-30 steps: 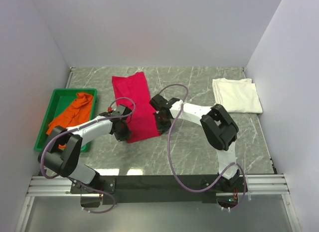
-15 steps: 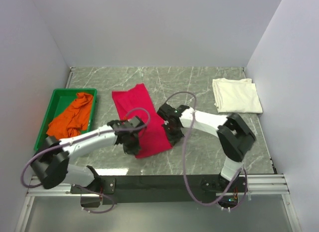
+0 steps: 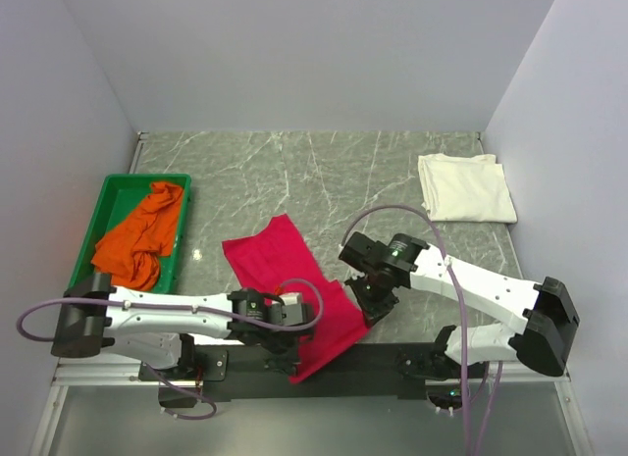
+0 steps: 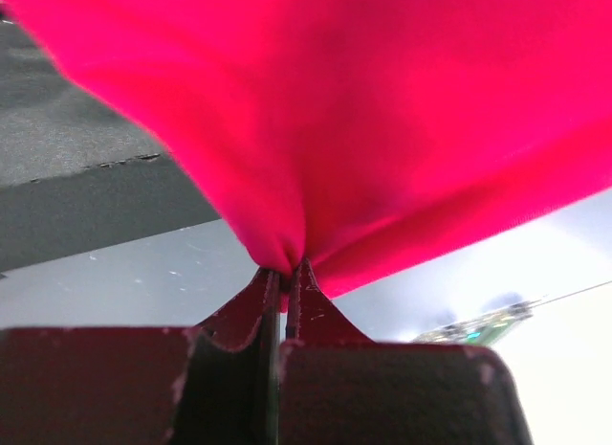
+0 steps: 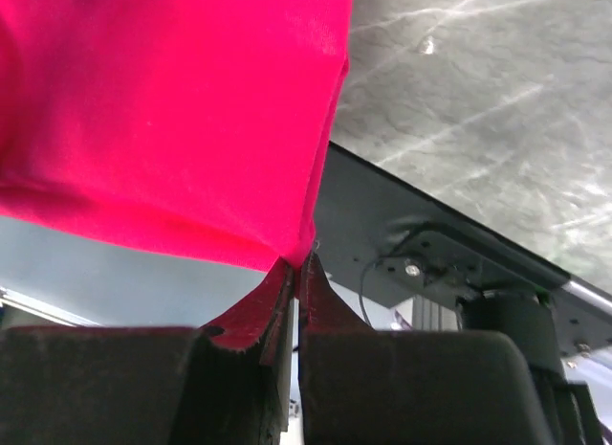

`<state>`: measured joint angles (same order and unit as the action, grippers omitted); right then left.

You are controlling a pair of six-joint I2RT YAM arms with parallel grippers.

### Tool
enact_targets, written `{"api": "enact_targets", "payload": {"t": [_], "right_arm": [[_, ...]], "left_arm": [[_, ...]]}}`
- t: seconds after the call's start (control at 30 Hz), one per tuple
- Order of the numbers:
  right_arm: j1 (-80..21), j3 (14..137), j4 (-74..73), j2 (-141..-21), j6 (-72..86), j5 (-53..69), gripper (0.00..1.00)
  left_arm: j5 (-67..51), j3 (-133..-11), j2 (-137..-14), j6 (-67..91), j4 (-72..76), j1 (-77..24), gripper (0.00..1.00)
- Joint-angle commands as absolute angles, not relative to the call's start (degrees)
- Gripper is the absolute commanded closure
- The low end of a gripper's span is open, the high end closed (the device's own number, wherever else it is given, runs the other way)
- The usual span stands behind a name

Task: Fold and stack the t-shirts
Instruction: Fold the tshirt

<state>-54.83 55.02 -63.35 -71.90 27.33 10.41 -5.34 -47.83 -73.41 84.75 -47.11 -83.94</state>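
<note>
The t-shirt's near end hangs past the table's near edge, and my left gripper needs to carry it outward next to the t-shirt's far corner by the bin and let go of it there.
The crimson t-shirt (image 3: pixel 294 289) lies as a long folded strip, running from mid-table down over the table's near edge. My left gripper (image 3: pixel 285 353) is shut on its near left corner, the cloth pinched between the fingertips (image 4: pixel 284 271). At the near right corner my right gripper (image 3: pixel 370 304) is shut on the same shirt's (image 5: pixel 172 120) edge, which bunches at the tips (image 5: pixel 297 262). A cream-white t-shirt (image 3: pixel 465 186) lies folded at the far right. An orange t-shirt (image 3: pixel 142 235) sits crumpled in the green bin.
The green plastic bin (image 3: pixel 110 196) stands at the left side of the marble table (image 3: pixel 334 172). White walls close in the left, back and right. The black base rail (image 3: pixel 392 353) runs along the near edge under both arms.
Both grippers have dragged the crimson shirt toward the near edge, and its near end now hangs past the table edge. The arms have lifted and pulled back.
</note>
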Motion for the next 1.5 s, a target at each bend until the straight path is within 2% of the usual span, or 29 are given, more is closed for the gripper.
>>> {"api": "enact_targets", "payload": {"t": [0.0, 0.13, 0.33, 0.5, 0.7, 0.93, 1.13, 1.47], "right_arm": [[-53.8, 60.5, -70.2, -73.8, 24.8, 3.9, 1.0], [-52.4, 70.6, -70.5, -78.6, 22.3, 3.0, 1.0], [-49.7, 86.8, -71.9, -88.3, 17.8, 1.8, 1.0], [-48.3, 105.1, -74.7, -98.7, 13.9, 1.1, 1.0], [-47.0, 119.5, -75.6, -110.5, 10.8, 1.8, 1.0], [-46.1, 123.0, -69.6, -117.3, 9.1, 1.8, 1.0], [-45.6, 117.2, -57.5, -115.8, 7.1, 1.3, 1.0], [-44.5, 111.7, -45.4, -117.6, 6.1, 1.9, 1.0]], "left_arm": [[-5.6, -47.9, -69.5, 89.6, -54.1, -81.8, 1.0], [-0.6, -48.2, -59.1, 88.4, -56.3, -70.4, 0.99], [4.3, -53.8, -54.7, 78.0, -59.4, -52.2, 0.99], [8.6, -52.8, -54.8, 74.1, -57.4, -43.8, 0.99], [9.8, -46.7, -53.4, 72.1, -49.9, -35.2, 0.99], [10.7, -41.7, -53.8, 70.5, -42.1, -29.4, 0.99], [12.5, -40.5, -53.6, 69.2, -36.8, -27.9, 0.99], [14.1, -34.1, -54.8, 69.4, -28.0, -25.2, 0.99]]}}
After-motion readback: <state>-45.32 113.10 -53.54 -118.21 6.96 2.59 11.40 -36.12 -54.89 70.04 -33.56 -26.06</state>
